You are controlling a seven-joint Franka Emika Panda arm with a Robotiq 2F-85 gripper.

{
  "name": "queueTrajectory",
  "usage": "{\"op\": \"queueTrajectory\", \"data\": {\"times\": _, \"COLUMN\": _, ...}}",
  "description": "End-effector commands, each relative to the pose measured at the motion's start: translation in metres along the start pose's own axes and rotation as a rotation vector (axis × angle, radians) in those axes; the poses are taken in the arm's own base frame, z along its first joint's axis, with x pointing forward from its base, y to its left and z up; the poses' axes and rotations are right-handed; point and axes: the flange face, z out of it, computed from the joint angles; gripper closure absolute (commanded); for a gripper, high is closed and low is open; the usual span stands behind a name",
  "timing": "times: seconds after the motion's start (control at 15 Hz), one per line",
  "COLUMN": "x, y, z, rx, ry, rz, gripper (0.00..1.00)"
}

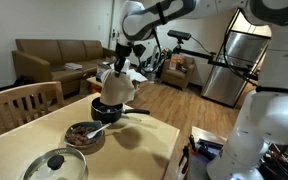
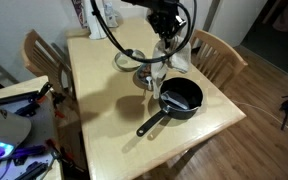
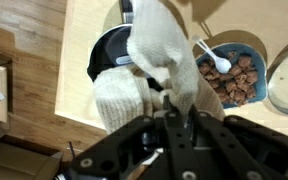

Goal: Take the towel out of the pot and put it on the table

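The towel [image 1: 114, 87] goes back from the pot in my gripper next, then down to the near part of the table by my base for release, because that part lies bare.
A white knitted towel [image 1: 114, 87] hangs from my gripper [image 1: 119, 62] above a black pot [image 1: 111, 111] with a long handle at the table's far edge. In an exterior view the towel [image 2: 165, 62] dangles from my gripper [image 2: 165, 38] just above the pot [image 2: 180, 98]. In the wrist view the gripper [image 3: 174, 108] is shut on the towel [image 3: 156, 60], which drapes down over the pot [image 3: 109, 52]. The towel's lower end is clear of the pot's rim or just at it; I cannot tell which.
A bowl of brown food [image 1: 85, 134] with a white spoon sits beside the pot on the light wooden table [image 1: 44, 125]. A glass lid [image 1: 54, 165] lies nearer. Wooden chairs [image 1: 22, 103] stand around the table. A sofa is behind.
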Motion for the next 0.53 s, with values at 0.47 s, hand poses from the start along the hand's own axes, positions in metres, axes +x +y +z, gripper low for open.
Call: {"op": "queueTrajectory", "data": {"times": 0.47, "x": -0.102, "y": -0.054, "z": 0.064, "rx": 0.168, "ry": -0.303, "rz": -0.008, "gripper": 0.98}}
